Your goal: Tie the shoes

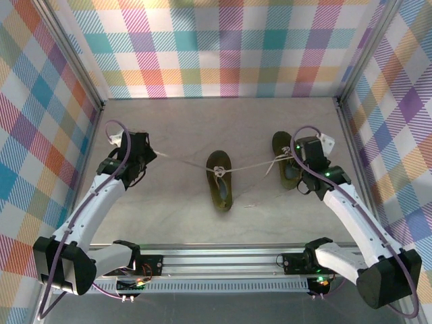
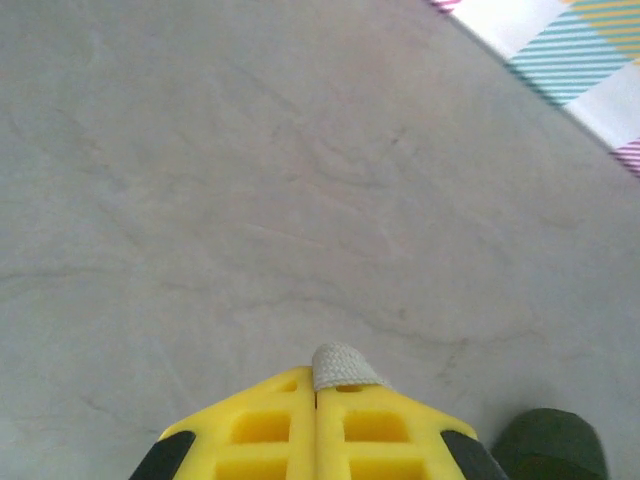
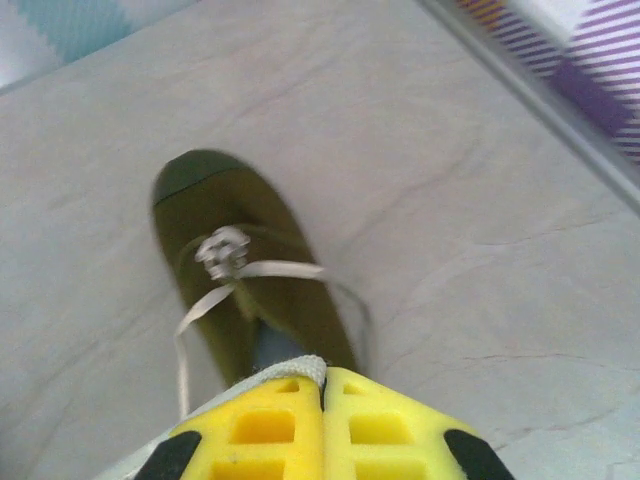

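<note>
The left gripper pulls back next, away from the middle shoe (image 1: 219, 183), and releases its lace end over the bare tabletop, since that lace runs straight into the middle shoe's knot.
Two dark olive shoes lie on the table. The middle shoe (image 1: 219, 183) has a knot of pale lace (image 1: 219, 170), and its two lace ends run taut to either side. My left gripper (image 1: 150, 154) is far to its left, shut on one lace end (image 2: 340, 367) that pokes out between the yellow fingertips (image 2: 317, 385). My right gripper (image 1: 295, 159) hovers over the right shoe (image 1: 285, 164) and is shut on the other lace end (image 3: 296, 373). Below that gripper (image 3: 325, 378), the right shoe (image 3: 240, 215) shows its own small knot (image 3: 224, 250) and loose laces.
The grey tabletop (image 1: 223, 121) is boxed in by plaid walls with metal frame posts (image 1: 341, 108). An aluminium rail (image 1: 223, 260) with both arm bases runs along the near edge. The right wall's frame (image 3: 540, 95) is close to the right shoe.
</note>
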